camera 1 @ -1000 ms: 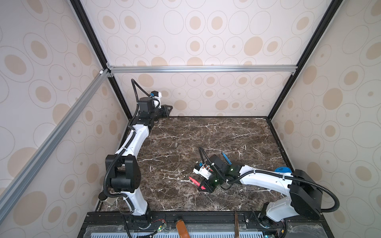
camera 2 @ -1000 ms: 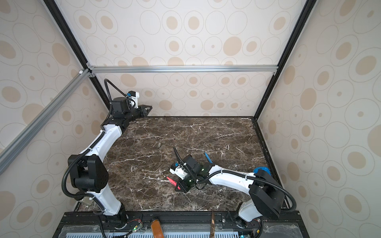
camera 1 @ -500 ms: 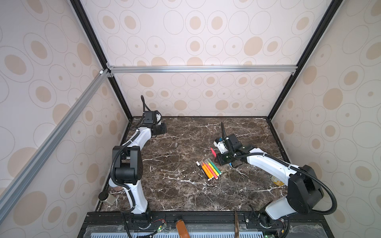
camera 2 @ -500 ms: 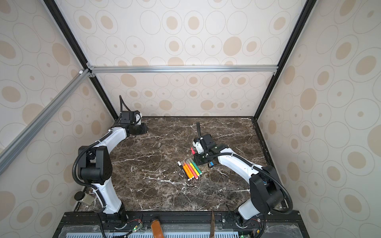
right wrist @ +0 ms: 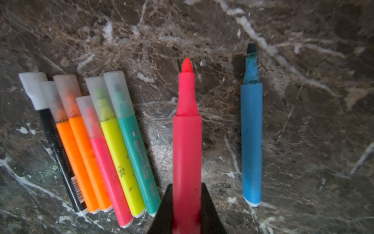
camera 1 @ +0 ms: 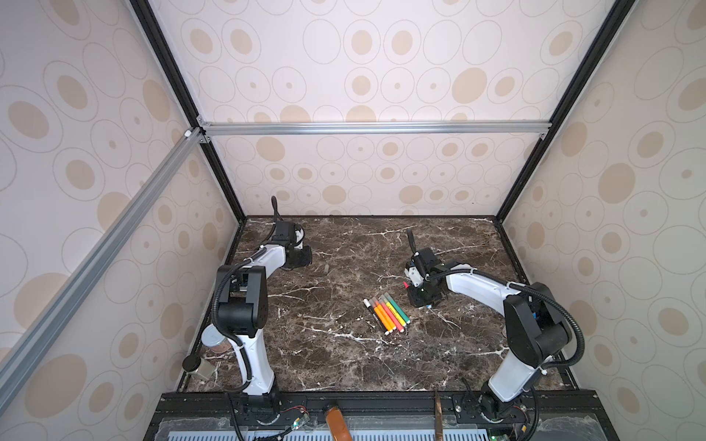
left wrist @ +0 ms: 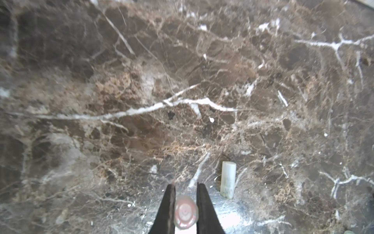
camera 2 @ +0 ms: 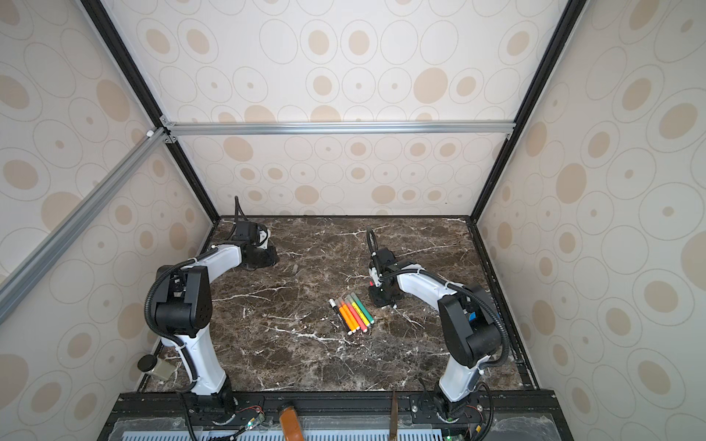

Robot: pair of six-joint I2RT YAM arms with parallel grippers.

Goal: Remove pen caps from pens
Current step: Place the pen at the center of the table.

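My right gripper moves down into the gap between the green and blue pens next and releases the red pen (right wrist: 187,131) there, since its tip is already bare.
In the left wrist view my left gripper (left wrist: 185,185) is shut on a reddish-tinted pen cap (left wrist: 185,211), seen end-on between the jaws. A whitish loose pen cap (left wrist: 228,179) lies on the marble just beside it, also in both top views (camera 1: 326,268) (camera 2: 295,268). My right gripper (right wrist: 187,184) is shut on an uncapped red pen (right wrist: 187,131), tip pointing away. A blue pen (right wrist: 251,141) lies uncapped next to it. Several capped pens (right wrist: 97,141) lie in a row, mid-table in both top views (camera 1: 386,313) (camera 2: 351,313).
The left arm (camera 1: 275,256) reaches low to the back left of the marble table (camera 1: 324,355), the right arm (camera 1: 470,284) to its right middle. A small jar (camera 1: 196,366) stands at the front left corner. Patterned walls close in three sides.
Over the last second the right gripper moved from the front middle back toward the right with the red pen, uncovering the pen row. The left arm came down low over the table.
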